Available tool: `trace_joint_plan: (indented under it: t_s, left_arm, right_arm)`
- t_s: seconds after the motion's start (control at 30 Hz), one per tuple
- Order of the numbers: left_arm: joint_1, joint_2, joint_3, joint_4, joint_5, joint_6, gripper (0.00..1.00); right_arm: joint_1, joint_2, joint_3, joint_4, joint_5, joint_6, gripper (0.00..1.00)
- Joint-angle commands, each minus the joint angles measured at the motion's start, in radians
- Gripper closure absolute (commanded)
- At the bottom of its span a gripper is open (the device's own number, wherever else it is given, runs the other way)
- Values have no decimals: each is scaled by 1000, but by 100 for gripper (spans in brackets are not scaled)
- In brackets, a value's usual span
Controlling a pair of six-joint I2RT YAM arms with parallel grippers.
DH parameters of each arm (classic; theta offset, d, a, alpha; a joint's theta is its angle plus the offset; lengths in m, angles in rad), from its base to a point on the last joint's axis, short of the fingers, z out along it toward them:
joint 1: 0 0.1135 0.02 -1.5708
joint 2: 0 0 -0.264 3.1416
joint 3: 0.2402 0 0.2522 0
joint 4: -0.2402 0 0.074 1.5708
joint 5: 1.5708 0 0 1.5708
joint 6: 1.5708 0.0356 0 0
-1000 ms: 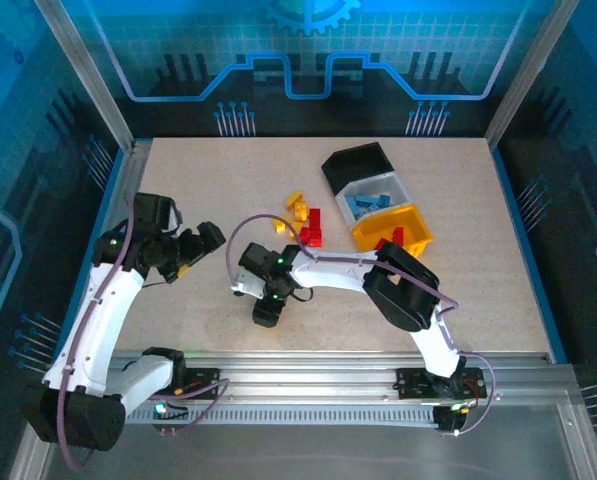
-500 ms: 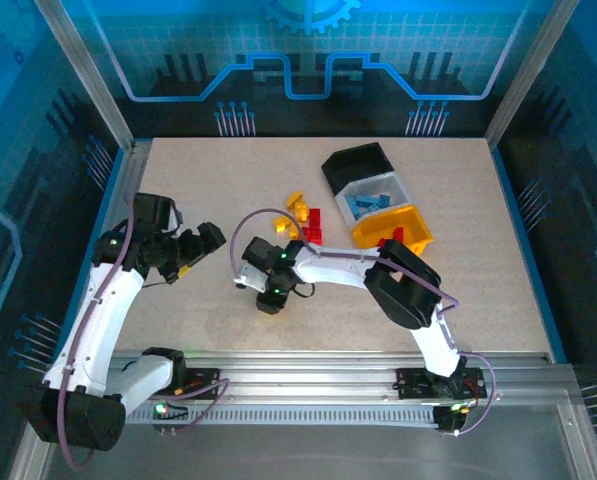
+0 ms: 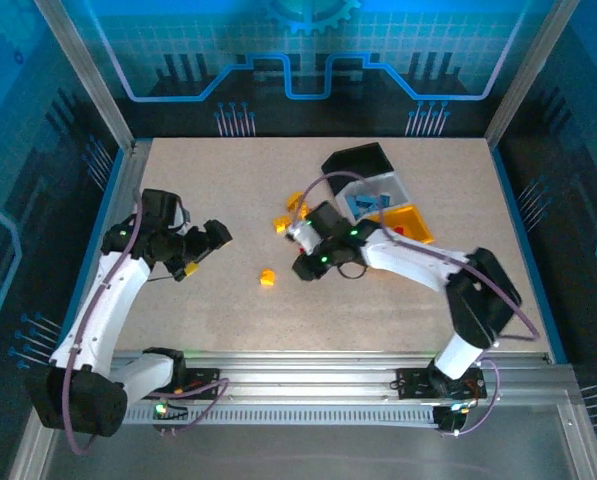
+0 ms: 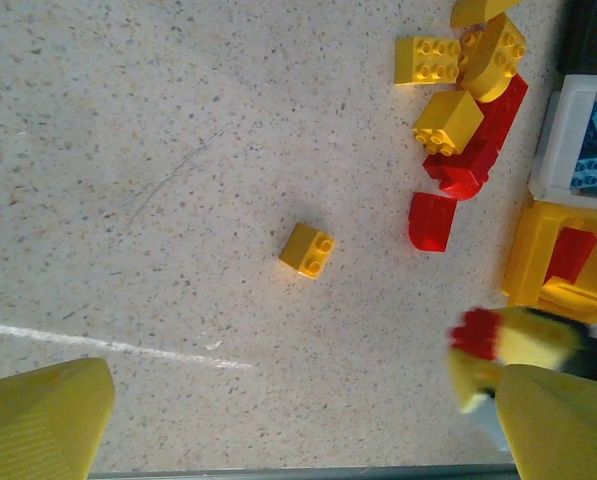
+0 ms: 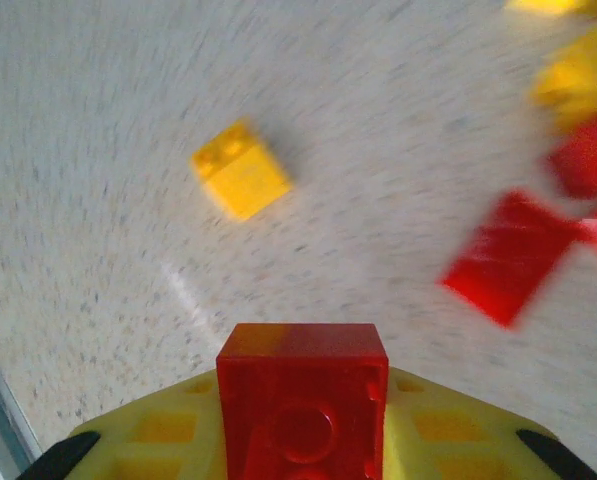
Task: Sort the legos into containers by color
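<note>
The robot's right gripper should next move the red lego away from the lone yellow lego [image 3: 267, 278], then let go of it over the yellow bin that already holds red.
My right gripper [image 3: 304, 268] hangs mid-table, just left of the bins, shut on a red lego [image 5: 302, 395] between its yellow fingers [image 5: 163, 432]. A lone yellow lego [image 3: 267, 278] lies on the table just left of it. Further red legos [image 4: 468, 160] and yellow legos [image 4: 448, 122] lie clustered beside the bins. The black bin [image 3: 361, 163], the white bin [image 3: 391, 186] holding blue legos [image 4: 591, 152], and the yellow bin [image 3: 415, 224] holding a red lego [image 4: 570, 255] stand in a row at centre-right. My left gripper [image 3: 204, 246] hovers open and empty at the left, and its yellow fingers [image 4: 40, 420] frame bare table.
The lone yellow lego [image 3: 281, 224] lies apart from the cluster. A pale scratch [image 4: 118, 347] marks the tabletop near my left gripper. The metal rail [image 3: 308, 385] with both arm bases runs along the near edge, and frame posts and blue walls enclose the table.
My right gripper closed on the red lego at centre-left and swung right with it toward the bins. The lone yellow lego beneath the arm came into sight. My left gripper barely shifted.
</note>
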Motion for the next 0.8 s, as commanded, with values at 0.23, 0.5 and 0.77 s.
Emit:
trace_joint_plan:
  t_s: [0.23, 0.5, 0.77]
  left_arm:
    - [-173, 253, 96, 138, 23, -56, 1]
    - [-276, 472, 247, 141, 43, -56, 1]
    - [-304, 543, 284, 156, 66, -60, 1]
  right_arm:
    - [-370, -253, -62, -2, -32, 143, 77]
    - [-615, -276, -144, 36, -110, 167, 77]
    - [-696, -230, -199, 94, -157, 195, 77]
